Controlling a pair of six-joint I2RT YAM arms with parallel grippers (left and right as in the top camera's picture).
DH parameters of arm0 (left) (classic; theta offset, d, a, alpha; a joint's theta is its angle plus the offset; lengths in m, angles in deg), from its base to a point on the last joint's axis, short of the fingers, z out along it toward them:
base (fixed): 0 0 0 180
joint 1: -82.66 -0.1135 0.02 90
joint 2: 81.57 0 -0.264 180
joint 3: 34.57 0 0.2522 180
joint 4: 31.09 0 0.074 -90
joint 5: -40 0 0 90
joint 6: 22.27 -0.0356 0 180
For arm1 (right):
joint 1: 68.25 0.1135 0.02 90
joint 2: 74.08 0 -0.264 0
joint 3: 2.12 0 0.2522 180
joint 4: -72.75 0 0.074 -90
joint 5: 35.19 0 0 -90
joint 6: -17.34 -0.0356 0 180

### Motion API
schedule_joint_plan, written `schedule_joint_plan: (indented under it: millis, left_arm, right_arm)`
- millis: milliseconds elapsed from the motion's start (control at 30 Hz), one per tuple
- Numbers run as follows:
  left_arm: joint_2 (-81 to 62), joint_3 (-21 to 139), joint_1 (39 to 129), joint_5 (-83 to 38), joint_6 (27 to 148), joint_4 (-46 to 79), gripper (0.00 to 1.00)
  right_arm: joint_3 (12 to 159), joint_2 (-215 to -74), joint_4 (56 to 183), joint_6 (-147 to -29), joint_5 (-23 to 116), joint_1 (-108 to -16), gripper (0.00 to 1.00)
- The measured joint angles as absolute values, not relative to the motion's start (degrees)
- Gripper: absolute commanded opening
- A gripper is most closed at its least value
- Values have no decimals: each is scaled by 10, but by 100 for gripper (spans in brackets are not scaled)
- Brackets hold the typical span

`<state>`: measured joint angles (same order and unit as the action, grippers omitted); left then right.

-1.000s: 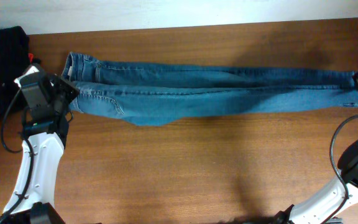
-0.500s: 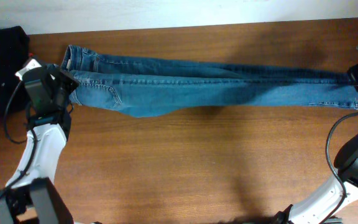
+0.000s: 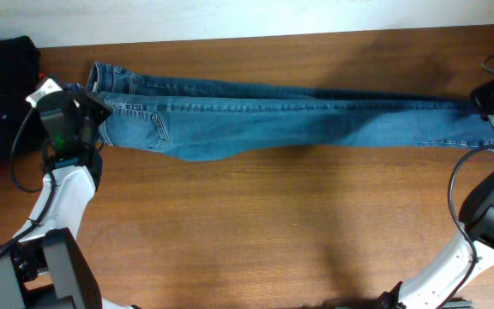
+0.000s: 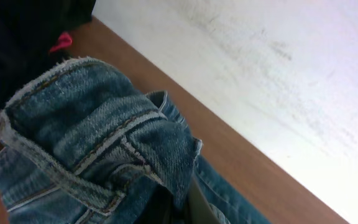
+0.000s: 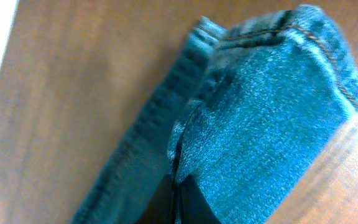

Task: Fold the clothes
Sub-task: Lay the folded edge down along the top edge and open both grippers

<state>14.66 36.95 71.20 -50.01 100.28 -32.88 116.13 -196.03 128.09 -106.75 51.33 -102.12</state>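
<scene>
The lower layer still shows past the raised waistband, so I will move my left gripper slightly outward and down over that layer next, then open it.
The blue denim jeans lie stretched lengthwise across the far part of the table, waist at the left and leg hems at the right. My left gripper is shut on the waistband. In the left wrist view the bunched waistband rises from my shut left gripper. My right gripper is shut on the leg ends. In the right wrist view the hem fans out from my closed right gripper just above the wood.
A black garment pile with a small red tag sits at the far left corner, close to the left arm. The wooden table extends toward the front. A white wall borders the far edge.
Both grippers have carried the jeans a little toward the far edge. The jeans now hang tauter and straighter between them, and the right gripper has shifted slightly left.
</scene>
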Motion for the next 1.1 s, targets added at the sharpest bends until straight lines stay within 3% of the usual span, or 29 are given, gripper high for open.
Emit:
schedule_joint_plan:
  millis: [367, 467, 533, 567, 633, 767, 933, 1100]
  left_arm:
    - [207, 372, 712, -518, 1003, -407, 1]
    - [217, 372, 712, -519, 1002, -413, 6]
    - [222, 372, 712, -519, 1001, -415, 12]
    - [224, 372, 712, -520, 1000, -416, 27]
    - [226, 373, 710, -526, 997, -422, 31]
    - [227, 377, 703, -538, 975, -437, 43]
    - [228, 401, 700, -545, 932, -437, 49]
    - [229, 481, 700, -527, 893, -338, 52]
  right_arm:
    - [1163, -1976, 1242, -1066, 531, -991, 4]
    - [1164, -1992, 1239, -1066, 533, -990, 4]
    - [1164, -2006, 1236, -1067, 534, -989, 16]
    - [1164, -2012, 1234, -1068, 535, -989, 27]
    - [1164, -2023, 1225, -1064, 544, -990, 32]
    - [1164, -2032, 1194, -1053, 550, -992, 74]
    - [1167, -2032, 1143, -1003, 531, -992, 94]
    - [1185, -2032, 1160, -941, 493, -992, 98]
